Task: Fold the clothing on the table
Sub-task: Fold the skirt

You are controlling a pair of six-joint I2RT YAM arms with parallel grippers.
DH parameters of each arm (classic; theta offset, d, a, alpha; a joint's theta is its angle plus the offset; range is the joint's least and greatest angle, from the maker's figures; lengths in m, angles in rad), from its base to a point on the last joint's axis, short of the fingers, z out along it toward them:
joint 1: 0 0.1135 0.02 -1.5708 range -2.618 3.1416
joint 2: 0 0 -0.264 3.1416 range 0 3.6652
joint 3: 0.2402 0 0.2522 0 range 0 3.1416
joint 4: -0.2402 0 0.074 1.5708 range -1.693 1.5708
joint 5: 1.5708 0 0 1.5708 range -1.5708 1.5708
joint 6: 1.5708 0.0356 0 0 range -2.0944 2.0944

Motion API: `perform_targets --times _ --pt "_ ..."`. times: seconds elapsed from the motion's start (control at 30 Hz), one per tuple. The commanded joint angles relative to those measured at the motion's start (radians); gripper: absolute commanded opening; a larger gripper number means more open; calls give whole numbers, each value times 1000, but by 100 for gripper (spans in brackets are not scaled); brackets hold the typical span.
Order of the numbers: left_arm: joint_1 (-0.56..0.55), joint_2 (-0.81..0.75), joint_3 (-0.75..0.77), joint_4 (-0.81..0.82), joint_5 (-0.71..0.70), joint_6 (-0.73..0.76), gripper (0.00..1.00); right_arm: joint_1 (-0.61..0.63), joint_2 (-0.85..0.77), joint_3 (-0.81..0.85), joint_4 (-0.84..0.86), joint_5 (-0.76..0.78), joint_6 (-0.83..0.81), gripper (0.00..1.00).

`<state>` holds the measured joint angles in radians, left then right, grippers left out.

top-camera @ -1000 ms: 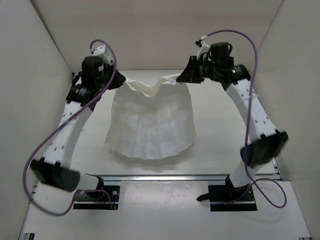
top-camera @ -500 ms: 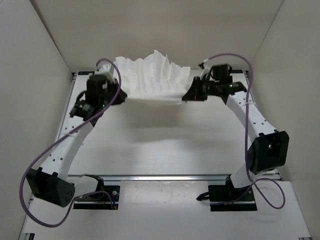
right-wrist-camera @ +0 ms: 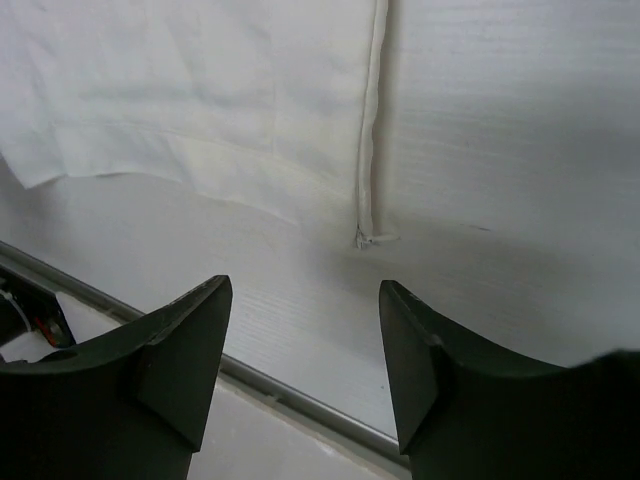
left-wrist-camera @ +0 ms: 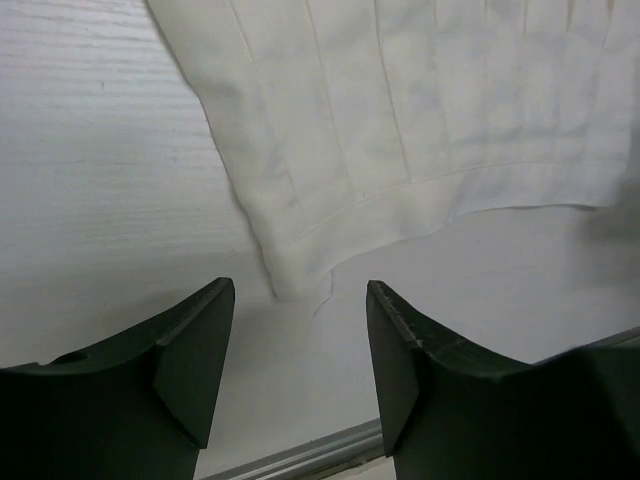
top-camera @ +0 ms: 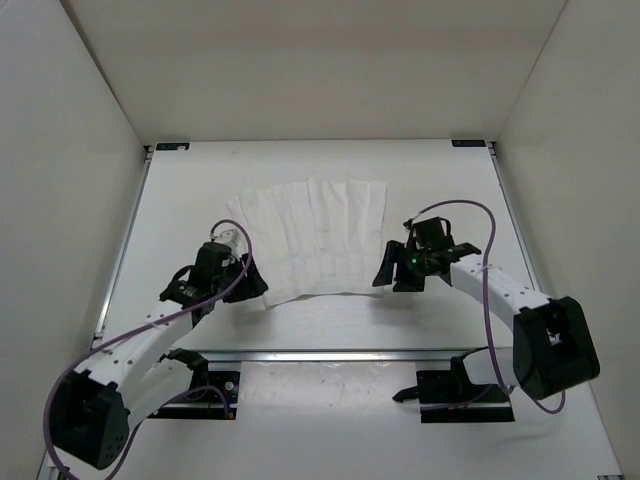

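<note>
The clothing's near corner (top-camera: 379, 290) (right-wrist-camera: 360, 232) beside my right gripper is flat on the tabletop, beyond the gripper's open fingers. I will lower my right gripper onto that corner next and close it.
The clothing (top-camera: 315, 238), a thin white piece with parallel creases, lies spread flat on the table (top-camera: 430, 190). My left gripper (top-camera: 252, 283) is open just off its near left corner (left-wrist-camera: 295, 285), nothing between the fingers (left-wrist-camera: 195, 350). My right gripper (top-camera: 385, 270) is open beside its near right corner (right-wrist-camera: 365, 238), also empty. In the left wrist view (left-wrist-camera: 300, 300) the cloth's hem runs across the middle, from the centre to the right; in the right wrist view (right-wrist-camera: 305, 300) the cloth (right-wrist-camera: 200, 90) fills the upper left.
White walls enclose the table on three sides. A metal rail (top-camera: 340, 354) runs along the near edge, also seen in the wrist views as rail (right-wrist-camera: 300, 400) and rail (left-wrist-camera: 300, 455). Arm bases (top-camera: 455, 390) sit in front.
Both grippers carried the raised cloth toward the near edge, lowered it flat and opened, letting go of its corners. The arms now sit low by the near edge.
</note>
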<state>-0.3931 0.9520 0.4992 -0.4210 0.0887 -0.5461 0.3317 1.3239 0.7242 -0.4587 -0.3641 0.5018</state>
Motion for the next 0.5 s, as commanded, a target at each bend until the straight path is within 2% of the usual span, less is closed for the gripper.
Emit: perform_targets --times 0.0,0.1,0.23,0.3,0.33,0.47 --pt "13 -82 -74 51 -13 -60 66 -5 -42 -71 121 63 35 58" --pt "-6 -70 -140 119 -1 -101 65 -31 -20 -108 187 30 29 58" --pt "-72 19 -171 209 -46 -159 65 -8 27 -115 228 54 20 55" --pt "-81 45 -189 257 -55 -181 55 0 57 -117 253 51 32 50" --pt "-81 68 -185 261 -58 -192 54 -3 69 -114 255 48 35 50" --pt "-99 114 -197 318 -78 -216 57 23 115 -108 301 56 37 50"
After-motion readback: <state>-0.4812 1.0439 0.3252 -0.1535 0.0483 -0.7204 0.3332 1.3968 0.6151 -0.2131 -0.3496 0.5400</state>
